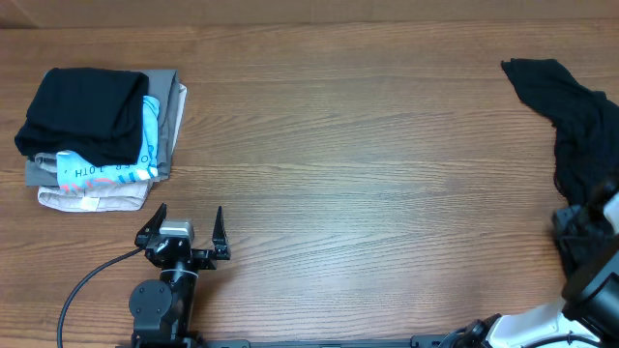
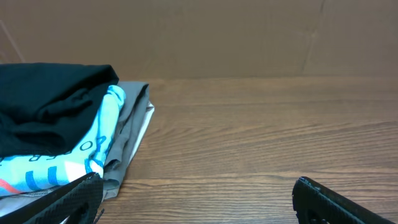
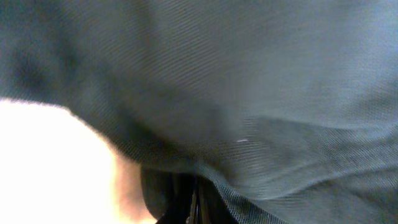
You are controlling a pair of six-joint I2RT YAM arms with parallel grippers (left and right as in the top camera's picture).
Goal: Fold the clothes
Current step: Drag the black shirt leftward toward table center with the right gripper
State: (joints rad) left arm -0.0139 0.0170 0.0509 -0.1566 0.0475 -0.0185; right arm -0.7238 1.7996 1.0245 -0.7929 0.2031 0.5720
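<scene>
I should next move the crumpled fabric outward and to the left in the overhead view with my right gripper, to the open bare wood, and let go of it there.
The clothes, a black T-shirt (image 1: 578,126), lie crumpled in a long strip at the table's far right edge. My right gripper (image 1: 578,225) is at the strip's near end, shut on the fabric. In the right wrist view the dark cloth (image 3: 261,93) fills nearly the whole frame and drapes over the closed jaws of the right gripper (image 3: 196,205). My left gripper (image 1: 187,228) rests near the front left of the table, open and holding nothing. Its two fingers (image 2: 68,199) stand far apart over bare wood, the left gripper (image 2: 199,202) facing the table's back.
A stack of folded garments (image 1: 106,145) sits at the far left: a black one (image 2: 50,99) on top, a light-blue-and-white printed one (image 2: 68,155) below, then grey (image 2: 134,124) and beige ones. A brown wall (image 2: 249,37) bounds the wooden table (image 1: 368,155) at the back.
</scene>
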